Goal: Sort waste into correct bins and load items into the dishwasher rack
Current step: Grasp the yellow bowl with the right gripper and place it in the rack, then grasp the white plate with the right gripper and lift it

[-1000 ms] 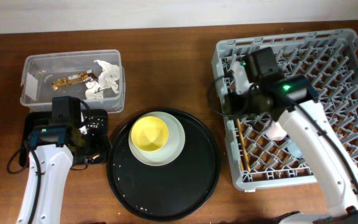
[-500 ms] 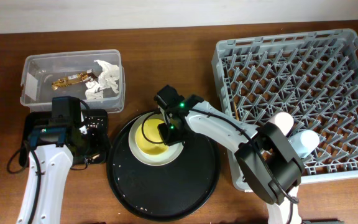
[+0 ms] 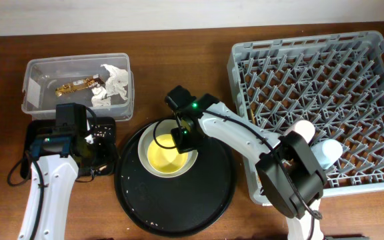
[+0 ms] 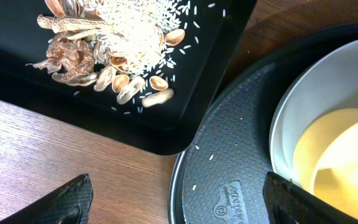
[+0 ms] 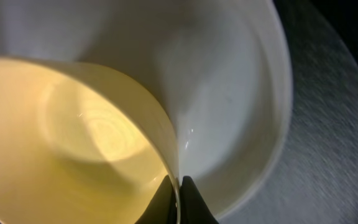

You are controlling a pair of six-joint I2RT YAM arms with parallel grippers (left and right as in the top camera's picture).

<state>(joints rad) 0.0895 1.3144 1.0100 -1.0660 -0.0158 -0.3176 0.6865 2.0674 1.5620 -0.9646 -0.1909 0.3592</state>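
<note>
The far wires of the rack stand empty, so my right gripper should lift to the right in the overhead view, tilt the bowl (image 3: 165, 155) among those wires and then let go of it.
My right gripper (image 3: 181, 137) (image 5: 179, 186) is shut on the rim of the yellow bowl (image 3: 165, 155) (image 5: 73, 124). The bowl sits tilted in the pale grey-green plate (image 3: 191, 162) (image 5: 229, 81). My left gripper (image 3: 89, 144) (image 4: 179, 202) is open and empty over the corner of the shallow black tray (image 3: 105, 127) (image 4: 229, 37), which holds brownish food scraps (image 4: 104, 43) and rice. The clear tub (image 3: 42, 73) holds the white tissue (image 3: 114, 83) and the gold wrapper (image 3: 77, 85). The grey rack (image 3: 319, 73) holds two small cups (image 3: 303, 129) (image 3: 329, 150). A bit of the chopsticks (image 3: 253, 119) shows at its left edge.
The large round black tray (image 3: 179, 200) (image 4: 229, 168) (image 5: 334, 155) carries the plate and lies between the bins and the rack. The right arm reaches across the rack's left wall. Bare wooden table lies along the back and front left.
The right arm swung from the rack to the round tray and closed on the bowl's rim. The bowl has since shifted slightly toward the front. The left arm has not moved.
</note>
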